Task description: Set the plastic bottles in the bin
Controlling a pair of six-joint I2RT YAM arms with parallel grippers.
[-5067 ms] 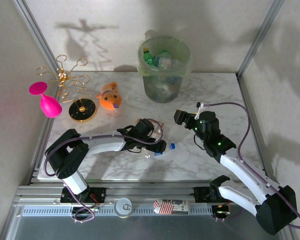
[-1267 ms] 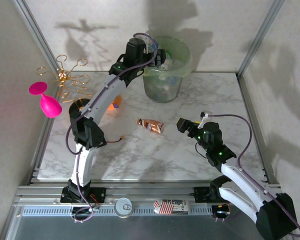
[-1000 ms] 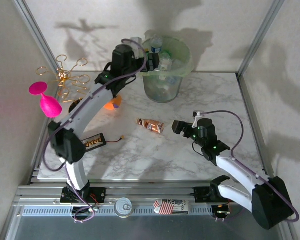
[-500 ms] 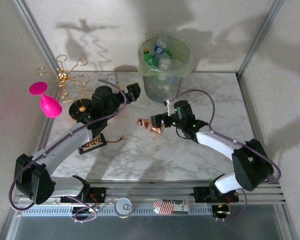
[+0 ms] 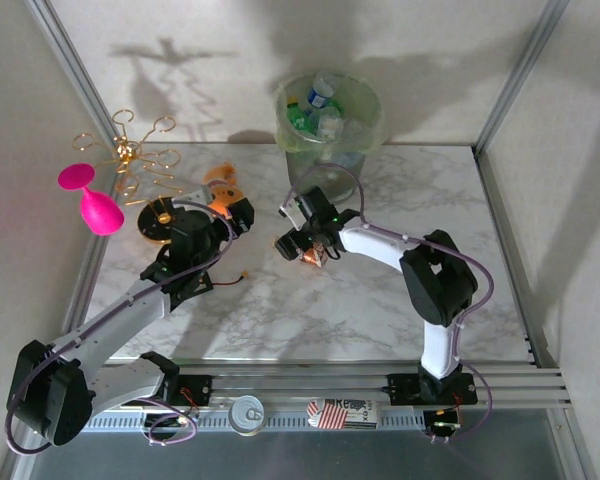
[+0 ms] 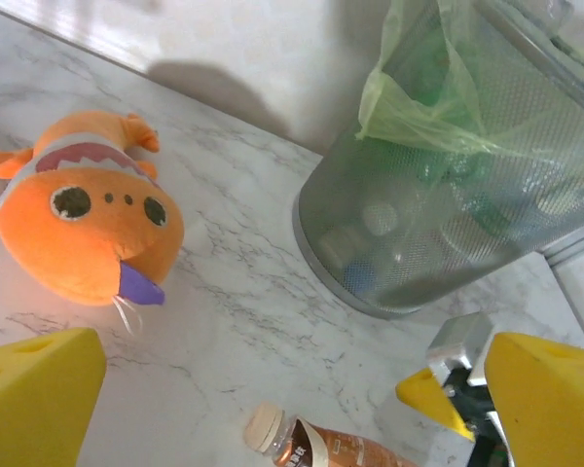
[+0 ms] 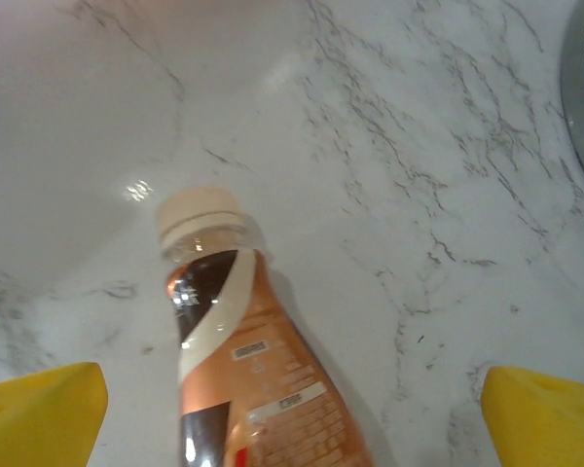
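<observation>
The bottle lies lengthwise between my two open yellow fingertips, so my right gripper will move down onto the bottle's labelled body (image 5: 313, 257) next and close.
An amber-brown plastic bottle (image 5: 311, 256) with a white cap (image 7: 200, 211) lies on its side on the marble table. My right gripper (image 5: 296, 236) hovers open over it, its yellow fingertips (image 7: 41, 409) standing either side of the bottle's body (image 7: 258, 370) without touching. My left gripper (image 5: 230, 212) is open and holds nothing; it sits left of the bottle, near the orange plush toy (image 6: 83, 229). In its view, the bottle's cap end (image 6: 311, 446) shows low. The pale-green bin (image 5: 328, 135) stands at the back with several bottles (image 5: 320, 108) inside.
A pink wine glass (image 5: 92, 200) and a gold wire rack (image 5: 135, 160) with a round base (image 5: 158, 218) stand at the back left. A can (image 5: 247, 412) and a small carton (image 5: 340, 412) lie on the front rail. Metal frame posts edge the table.
The left arm has come away from the bin's rim and dropped back to the table's left. The right gripper has swung left and now stands over the amber bottle.
</observation>
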